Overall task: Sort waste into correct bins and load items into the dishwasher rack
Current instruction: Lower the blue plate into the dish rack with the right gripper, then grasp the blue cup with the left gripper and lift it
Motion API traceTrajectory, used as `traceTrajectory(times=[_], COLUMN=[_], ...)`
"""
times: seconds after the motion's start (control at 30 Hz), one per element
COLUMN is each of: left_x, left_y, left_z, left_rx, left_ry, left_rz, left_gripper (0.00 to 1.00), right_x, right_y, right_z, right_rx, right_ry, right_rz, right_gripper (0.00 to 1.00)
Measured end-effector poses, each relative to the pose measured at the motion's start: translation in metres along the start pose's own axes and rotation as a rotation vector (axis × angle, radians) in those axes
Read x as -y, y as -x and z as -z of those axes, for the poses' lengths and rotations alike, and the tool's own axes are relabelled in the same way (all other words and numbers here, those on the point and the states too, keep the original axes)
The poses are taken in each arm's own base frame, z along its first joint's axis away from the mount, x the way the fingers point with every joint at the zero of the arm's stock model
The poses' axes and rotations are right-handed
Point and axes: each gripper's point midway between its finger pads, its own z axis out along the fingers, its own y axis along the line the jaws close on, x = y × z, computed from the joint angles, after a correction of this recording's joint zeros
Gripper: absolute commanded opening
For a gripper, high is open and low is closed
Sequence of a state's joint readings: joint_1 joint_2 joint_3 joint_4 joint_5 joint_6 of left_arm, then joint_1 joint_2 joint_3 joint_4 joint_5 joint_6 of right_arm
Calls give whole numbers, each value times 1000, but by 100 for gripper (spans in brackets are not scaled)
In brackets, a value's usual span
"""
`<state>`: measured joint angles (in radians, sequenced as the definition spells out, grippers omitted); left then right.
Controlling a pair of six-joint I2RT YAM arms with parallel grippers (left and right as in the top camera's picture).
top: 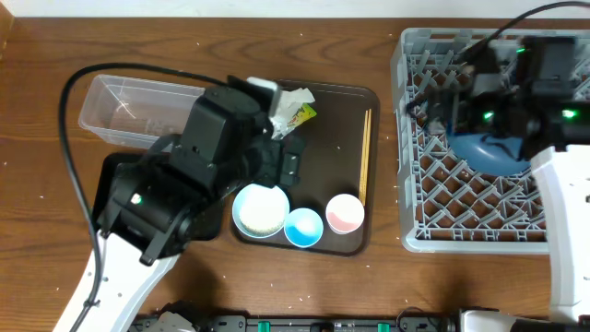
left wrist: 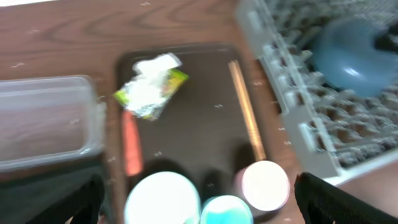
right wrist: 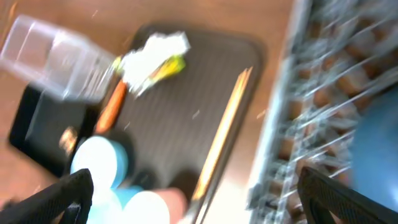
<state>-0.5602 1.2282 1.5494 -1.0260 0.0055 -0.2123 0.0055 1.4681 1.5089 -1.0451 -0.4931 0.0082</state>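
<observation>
My left gripper will draw the fingers back and down to the blue-inside cup's opening, facing up below and back of it, onto the cup's rim by the bowl (left wrist: 203,211).
The crumpled wrapper (top: 293,109) lies at the back of the brown serving tray (top: 336,120). The chopsticks (top: 365,157) lie along its right edge. The white bowl (top: 260,210), blue-inside cup (top: 303,227) and pink-inside cup (top: 345,213) stand at its front. The carrot (left wrist: 130,149) lies at the tray's left side. The dark-blue plate (top: 489,152) sits in the grey rack (top: 433,212). My left gripper (left wrist: 199,194) is open and empty above the brown tray, behind the bowl and cups. My right gripper (right wrist: 196,196) is open and empty above the rack's left edge.
The clear tub (top: 120,106) stands at the back left. The black tray (right wrist: 37,124) lies in front of it with a brown scrap (right wrist: 67,140) in it. My left arm hides most of the black tray from overhead. White grains dot the table.
</observation>
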Motion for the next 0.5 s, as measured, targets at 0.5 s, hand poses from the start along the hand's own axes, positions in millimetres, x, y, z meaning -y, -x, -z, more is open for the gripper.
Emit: traceTrajectory(times=[0.5], left_x=[-68], left_y=[-73], left_z=[14], left_rx=[-280], left_ry=[300], left_rz=[250], left_gripper=[98], right_x=[-60], right_y=[-63], right_z=[-38], right_rx=[-223], right_ry=[-88], right_rz=[15], right_gripper=[64])
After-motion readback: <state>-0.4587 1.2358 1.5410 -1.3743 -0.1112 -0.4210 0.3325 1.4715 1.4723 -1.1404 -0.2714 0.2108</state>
